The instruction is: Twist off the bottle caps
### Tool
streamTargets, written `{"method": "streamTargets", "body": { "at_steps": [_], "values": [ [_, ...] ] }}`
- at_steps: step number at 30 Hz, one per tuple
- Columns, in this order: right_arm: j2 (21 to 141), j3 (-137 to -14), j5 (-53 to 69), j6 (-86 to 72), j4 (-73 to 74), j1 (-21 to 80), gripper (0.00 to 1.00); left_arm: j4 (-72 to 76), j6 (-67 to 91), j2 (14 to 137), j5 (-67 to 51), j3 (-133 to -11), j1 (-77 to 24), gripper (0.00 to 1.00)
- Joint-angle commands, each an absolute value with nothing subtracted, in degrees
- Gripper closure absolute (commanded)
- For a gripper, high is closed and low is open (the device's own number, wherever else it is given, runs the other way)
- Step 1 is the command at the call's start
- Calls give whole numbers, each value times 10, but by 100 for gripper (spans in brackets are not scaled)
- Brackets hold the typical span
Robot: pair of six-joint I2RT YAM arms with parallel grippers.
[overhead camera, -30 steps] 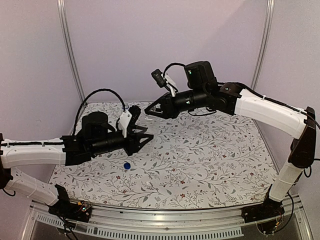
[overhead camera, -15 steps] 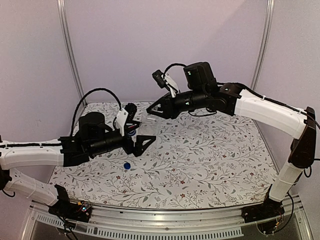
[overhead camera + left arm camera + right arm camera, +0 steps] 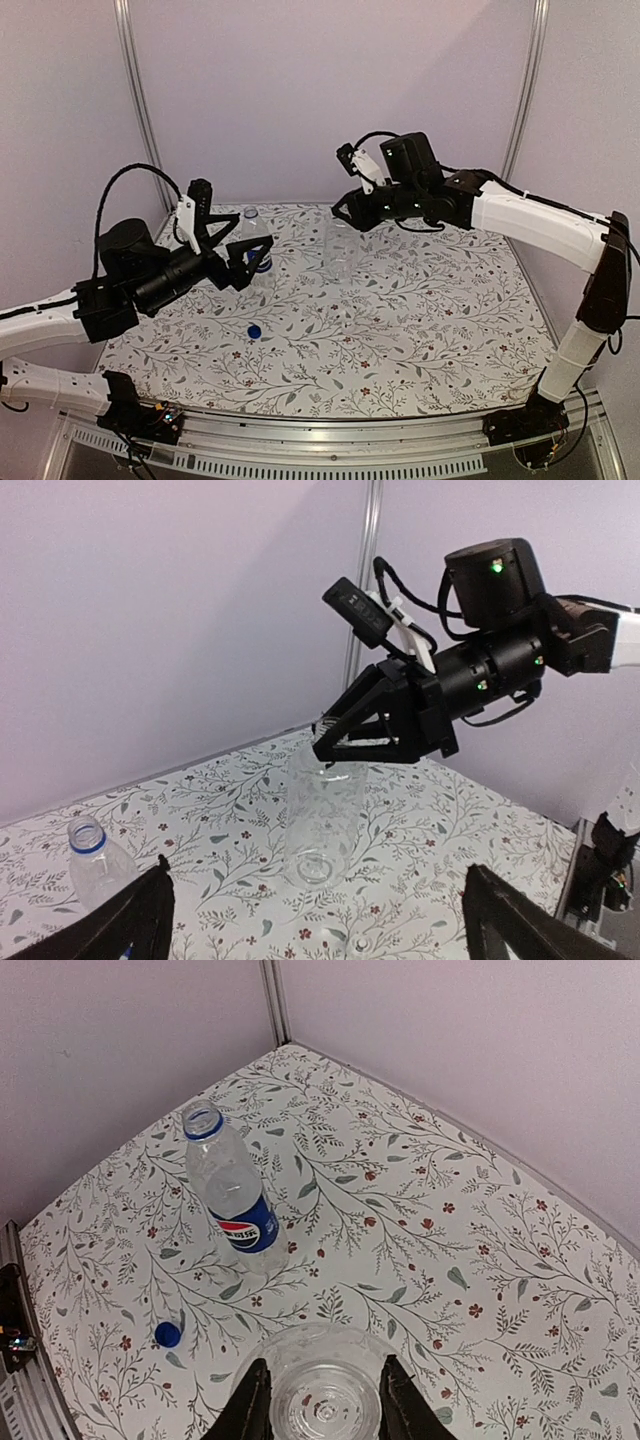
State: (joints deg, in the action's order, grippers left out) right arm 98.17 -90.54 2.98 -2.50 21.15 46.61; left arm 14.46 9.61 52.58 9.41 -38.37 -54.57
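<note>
My right gripper should lower the hanging plain bottle onto the cloth below it and release the whitish top.
The plain clear bottle [image 3: 340, 255] stands upright mid-table, its base at or just above the cloth. My right gripper [image 3: 343, 212] comes down from above and is shut on its top; in the right wrist view the black fingers [image 3: 250, 1400] flank the plain bottle [image 3: 325, 1400]. The Pepsi bottle [image 3: 258, 245] stands open-necked at back left, its blue cap [image 3: 254, 331] lying on the cloth. My left gripper [image 3: 232, 257] hovers open and empty beside the Pepsi bottle. A small whitish round thing [image 3: 359, 944], probably the other cap, lies before the plain bottle [image 3: 325, 820].
A floral cloth [image 3: 420, 330] covers the table. Lilac walls close in the back and both sides, with metal posts [image 3: 137, 100] in the corners. An aluminium rail [image 3: 330, 440] runs along the near edge between the arm bases.
My left gripper opened wide and drew back to the left, uncovering the Pepsi bottle. My right gripper carried the plain bottle to the right.
</note>
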Motion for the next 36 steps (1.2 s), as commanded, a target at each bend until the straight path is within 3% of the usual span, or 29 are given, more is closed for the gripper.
{"method": "streamTargets", "body": {
  "at_steps": [1,18,29,36],
  "values": [
    [1018,-895,-29,-10,187,447,100,122,103,492,137,-369,-539,0],
    [1104,-880,-47,-6,132,426,97,106,105,493,134,-368,-532,0],
    [1102,-839,-43,-10,109,424,89,106,103,496,133,-362,-528,0],
    [1092,-821,-46,-11,106,419,76,106,106,492,132,-360,-528,0]
  ]
}}
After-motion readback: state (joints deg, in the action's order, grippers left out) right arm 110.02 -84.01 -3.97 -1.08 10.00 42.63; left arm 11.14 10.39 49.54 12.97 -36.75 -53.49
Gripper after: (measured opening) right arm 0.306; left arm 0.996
